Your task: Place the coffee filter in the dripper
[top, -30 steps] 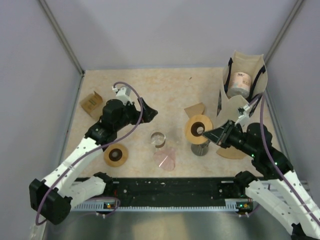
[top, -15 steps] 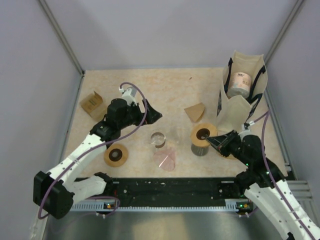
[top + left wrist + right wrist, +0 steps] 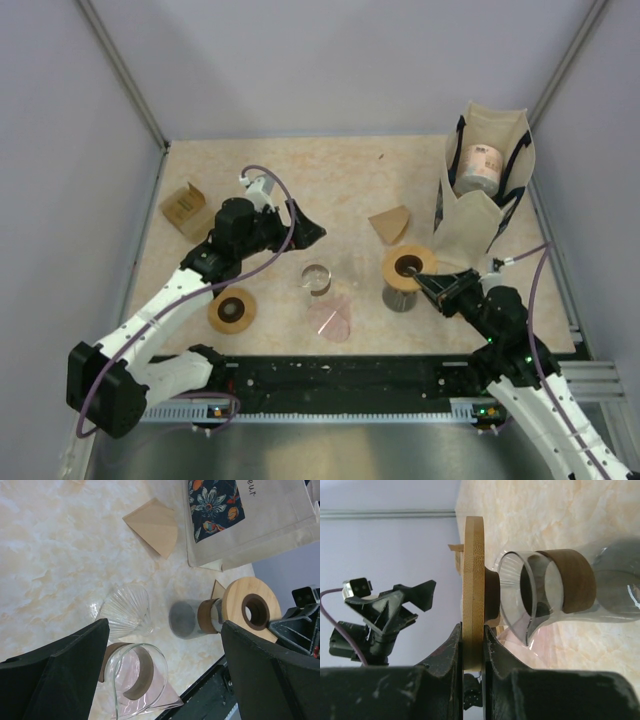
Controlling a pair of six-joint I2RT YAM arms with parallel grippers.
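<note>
Next I will lower my right gripper, set the wooden disc's collar into the carafe's opening [image 3: 518, 598] and release the disc, since that opening lies just below the gripper.
The tan folded coffee filter [image 3: 390, 224] lies flat on the table next to the tote bag; it also shows in the left wrist view [image 3: 155, 524]. The clear ribbed glass dripper [image 3: 316, 278] stands mid-table, also in the left wrist view [image 3: 125, 611]. My left gripper [image 3: 305, 232] is open and empty, above the table left of the filter and behind the dripper; its fingers [image 3: 55, 675] frame the left wrist view. My right gripper [image 3: 432, 284] is shut on the edge of a wooden disc with a centre hole [image 3: 473, 580], held at the mouth of a glass carafe [image 3: 400, 297].
A cream tote bag [image 3: 487, 190] with a roll inside stands back right. A wooden ring [image 3: 231, 310] lies front left, a small cardboard box [image 3: 183, 208] far left. A second clear glass vessel [image 3: 330, 320] lies near the front rail.
My right arm has pulled back toward its base, bringing the wooden disc down over the carafe and uncovering the filter. My left gripper has shifted slightly right.
</note>
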